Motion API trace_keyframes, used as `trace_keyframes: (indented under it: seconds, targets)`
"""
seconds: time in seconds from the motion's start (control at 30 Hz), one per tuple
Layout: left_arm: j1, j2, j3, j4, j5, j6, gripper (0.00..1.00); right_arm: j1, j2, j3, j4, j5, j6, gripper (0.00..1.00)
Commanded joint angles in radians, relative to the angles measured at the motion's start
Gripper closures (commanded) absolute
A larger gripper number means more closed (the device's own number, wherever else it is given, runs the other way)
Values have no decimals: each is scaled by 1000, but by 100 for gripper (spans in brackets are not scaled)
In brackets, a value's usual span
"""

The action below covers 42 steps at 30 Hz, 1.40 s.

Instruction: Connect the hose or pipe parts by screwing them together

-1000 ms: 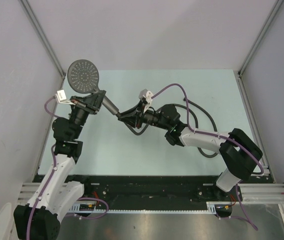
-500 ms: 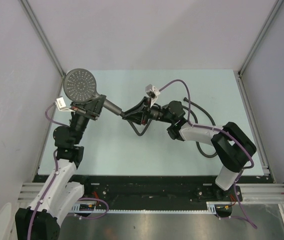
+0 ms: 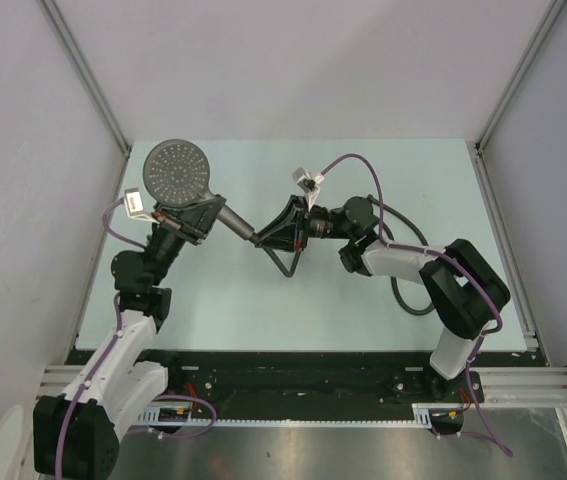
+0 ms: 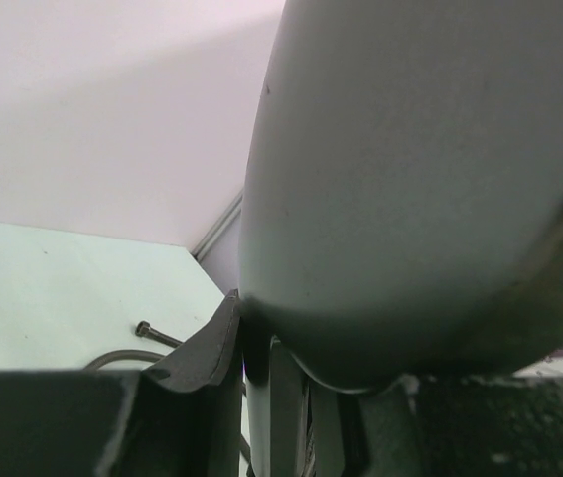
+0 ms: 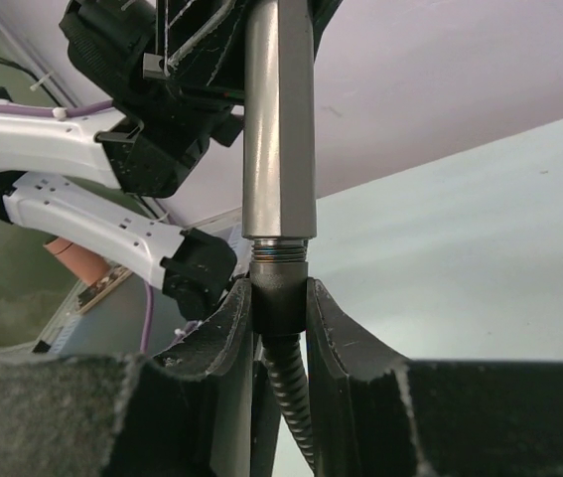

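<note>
My right gripper twists the end nut onto the handle's threaded tip next, turning about the handle's length, then releases it, since a few threads still show bare.
The dark grey shower head is held above the table, dotted face up, its handle slanting down to the right. My left gripper is shut on that handle; in the left wrist view the head's underside fills most of the frame. My right gripper is shut on the hose's end nut, which sits in line against the handle's threaded tip. A few threads still show between nut and handle. The ribbed hose drops from the nut, loops and runs under the right arm.
The hose's other end, with its nut, lies on the pale green table. More hose curls at the right by the right arm. Purple cables arch over the right wrist. Grey walls stand close on both sides.
The left arm has swung the shower head slightly right, so the handle tip sits lower and further right. The right gripper followed with the nut and its wrist has turned.
</note>
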<state>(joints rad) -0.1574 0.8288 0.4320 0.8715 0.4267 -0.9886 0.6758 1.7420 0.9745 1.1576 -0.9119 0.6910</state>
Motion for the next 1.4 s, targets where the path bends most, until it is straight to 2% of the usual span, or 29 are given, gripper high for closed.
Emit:
trace_keyframes:
  seconds: [0.0,0.13,0.3,0.67,0.77,0.97,1.37]
  targets:
    - [-28,10,4,-42,244,68,100,-41,-38,70,392,62,105,100]
    - [-28,26,10,-22,267,102,100,-50,-35,70,413,45,145,100]
    - [-42,44,-21,119,259,42,100,-53,-29,70,433,41,170,100]
    - [-62,104,-78,214,268,27,99,-102,-26,82,439,50,251,100]
    - [-62,150,-67,303,270,-7,100,-104,-16,102,439,22,295,100]
    - [-62,328,-19,630,330,-177,100,-105,-41,116,441,16,341,100]
    - [-65,328,-22,666,343,-139,100,-117,-16,151,442,50,458,100]
